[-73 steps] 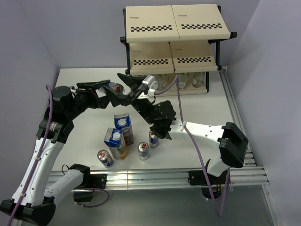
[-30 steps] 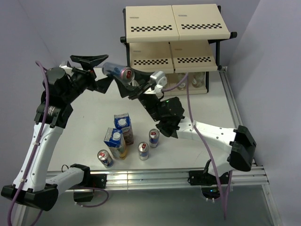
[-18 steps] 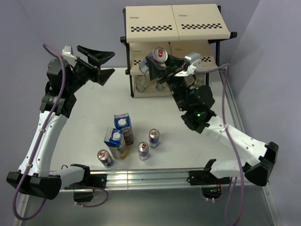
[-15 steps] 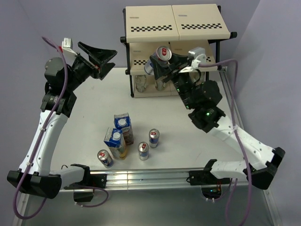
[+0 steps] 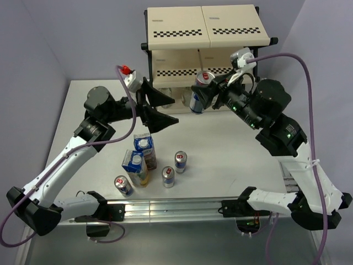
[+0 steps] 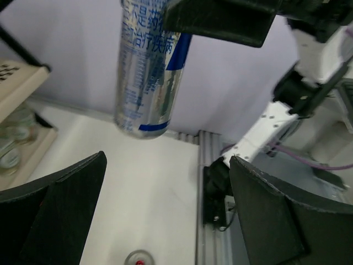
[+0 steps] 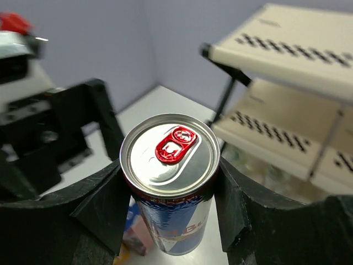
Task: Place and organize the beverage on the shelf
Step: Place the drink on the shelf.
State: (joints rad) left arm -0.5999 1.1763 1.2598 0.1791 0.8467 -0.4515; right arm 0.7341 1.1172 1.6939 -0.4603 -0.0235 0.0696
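Observation:
My right gripper will turn outward and to the right in the top view, into the shelf [image 5: 207, 25], and release the can on the shelf's middle board [image 5: 222, 58], which shows free space.
My right gripper [image 5: 203, 94] is shut on a slim blue-and-silver can [image 5: 199, 91], held upright in the air just in front of the shelf [image 5: 207, 25]. In the right wrist view the can [image 7: 170, 160] shows its red tab between the black fingers [image 7: 105, 204]. My left gripper [image 5: 168, 109] is open and holds nothing, left of the can and pointing at it. In the left wrist view the can [image 6: 146, 66] hangs above the open fingers [image 6: 71, 204]. Two cartons [image 5: 144, 149] and three more cans [image 5: 168, 176] stand on the table. Clear bottles [image 6: 11, 138] sit on the lowest board.
A metal rail [image 5: 182, 207] runs along the near edge of the table, and another rail [image 6: 201, 182] along its right side. The purple carton and the yellow carton [image 5: 135, 165] stand close together, with cans [image 5: 180, 161] [image 5: 123, 185] on both sides.
The right arm has carried the can from left of the shelf to its front and turned it upright. The left arm has swung right toward the centre, jaws still open.

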